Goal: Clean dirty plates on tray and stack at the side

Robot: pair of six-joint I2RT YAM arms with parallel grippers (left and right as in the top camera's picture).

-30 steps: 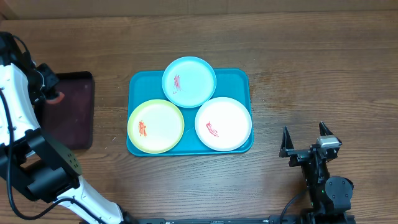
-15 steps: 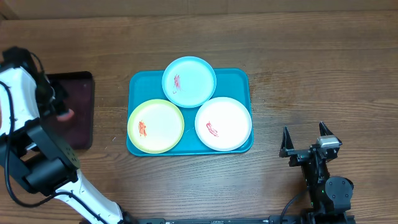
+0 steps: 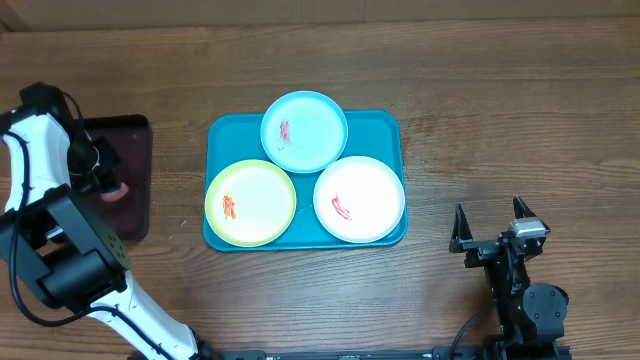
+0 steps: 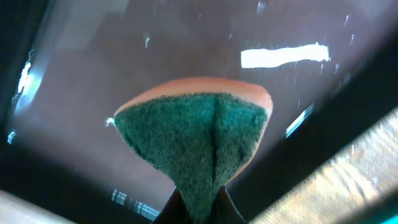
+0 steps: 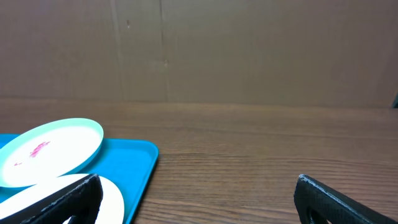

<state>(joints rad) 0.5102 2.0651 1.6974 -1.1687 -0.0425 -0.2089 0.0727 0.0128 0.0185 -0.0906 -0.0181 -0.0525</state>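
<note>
The left gripper lifts across to the red-smeared yellow-green plate (image 3: 258, 212) next, to its right in the overhead view. Then it lowers and releases the sponge there.
The teal tray (image 3: 385, 125) lies mid-table with three plates on it. The light blue plate (image 3: 304, 131) is at the back, the yellow-green plate (image 3: 250, 202) front left, the white plate (image 3: 359, 199) front right. Each has a red smear. My left gripper (image 3: 112, 188) is shut on a sponge (image 4: 199, 140), green scrub side toward the camera, orange behind, held over the dark maroon tray (image 3: 130, 150). My right gripper (image 3: 493, 228) is open and empty, right of the teal tray. In the right wrist view the light blue plate (image 5: 50, 149) and the teal tray (image 5: 134, 165) show at left.
The dark maroon tray sits at the table's left side, under the left arm (image 3: 30, 170). Brown cardboard wall (image 5: 249, 50) stands behind the table. Bare wood table (image 3: 500, 110) lies to the right of the teal tray.
My left gripper has moved with the sponge toward the front and slightly right over the maroon tray. The right arm and the plates have not moved.
</note>
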